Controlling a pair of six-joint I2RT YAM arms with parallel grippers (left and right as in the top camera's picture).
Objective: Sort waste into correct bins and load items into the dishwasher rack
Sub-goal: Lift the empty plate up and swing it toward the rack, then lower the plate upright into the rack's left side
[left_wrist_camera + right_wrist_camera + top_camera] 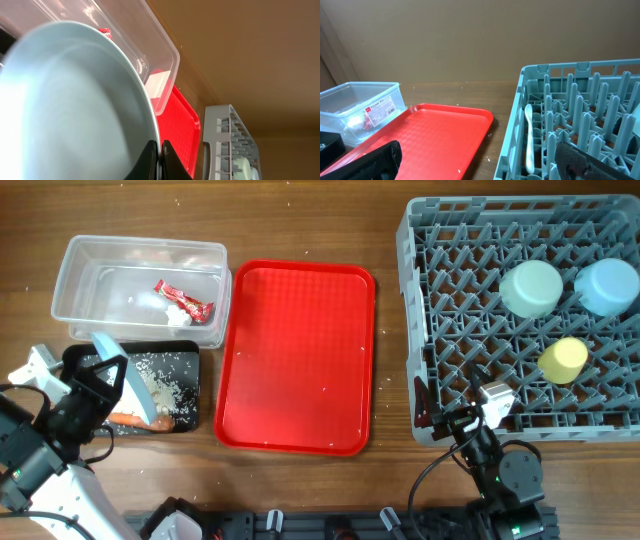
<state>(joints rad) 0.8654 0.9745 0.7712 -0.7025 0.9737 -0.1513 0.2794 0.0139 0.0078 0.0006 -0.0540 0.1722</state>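
Note:
My left gripper carries the plate [135,392] across next and releases it at the rack's wires by the green bowl. Those wires stand empty to the gripper's right in the overhead view.
My left gripper [110,373] is shut on the rim of the pale blue plate [135,392], holding it tilted on edge over the black tray [195,408]. In the left wrist view the plate [70,100] fills the left side, with my gripper [161,150] pinching its edge. The tray holds beige food scraps [165,375] and an orange carrot piece [130,420]. A red wrapper [183,298] and a white tissue [178,318] lie in the clear tub [75,265]. The grey rack [450,300] holds a green bowl [530,288], a blue bowl [607,285], a yellow cup [563,359] and a white spoon [529,140]. My right gripper [470,420] is open at the rack's near left corner.
A red serving tray [295,360] lies between the bins and the rack, with a few crumbs on it. A narrow strip of brown table separates the tray from the rack's left wall [512,135].

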